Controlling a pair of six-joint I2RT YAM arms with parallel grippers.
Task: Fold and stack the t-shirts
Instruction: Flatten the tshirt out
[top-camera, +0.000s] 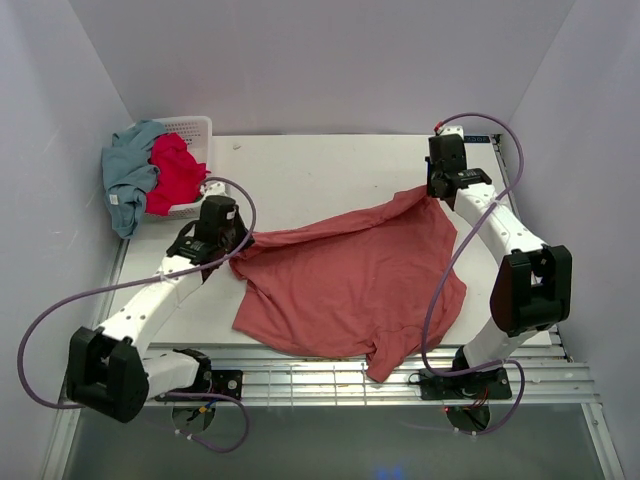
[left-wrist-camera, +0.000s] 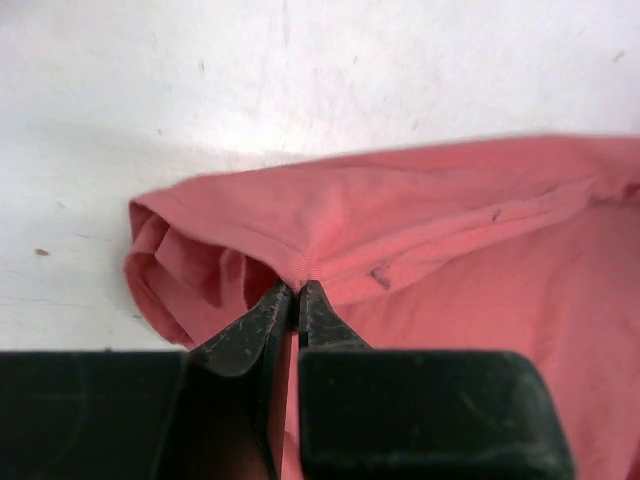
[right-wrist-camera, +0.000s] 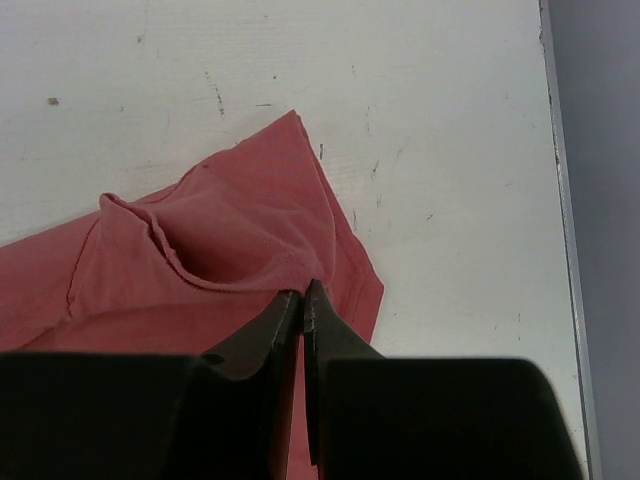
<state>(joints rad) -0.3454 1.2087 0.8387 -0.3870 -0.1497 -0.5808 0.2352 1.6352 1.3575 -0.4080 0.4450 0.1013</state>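
Observation:
The left gripper lifts the shirt's corner next, carries it outward and lowers it to release it on bare table (top-camera: 251, 194) beside the basket. The shirt overhangs the table's near edge.
A dusty salmon-red t-shirt (top-camera: 350, 285) lies spread and rumpled across the white table (top-camera: 300, 170), one part hanging over the near edge. My left gripper (top-camera: 238, 246) is shut on the shirt's left corner; the left wrist view shows the jaws pinching a bunched fold of salmon cloth (left-wrist-camera: 400, 210) at the left gripper's tips (left-wrist-camera: 298, 290). At the shirt's far right corner, my right gripper (top-camera: 432, 192) is also shut on the fabric (right-wrist-camera: 230, 230), with the right gripper's tips (right-wrist-camera: 302, 292) pinched on the hem. A bright crimson t-shirt (top-camera: 176, 172) and a grey-blue t-shirt (top-camera: 128, 175) lie heaped in the basket.
A white lattice basket (top-camera: 196, 130) stands at the table's far left corner, with the grey-blue shirt draped over its side. A metal grille (top-camera: 320, 375) runs along the near edge between the arm bases. Purple-grey walls close in the left, right and back.

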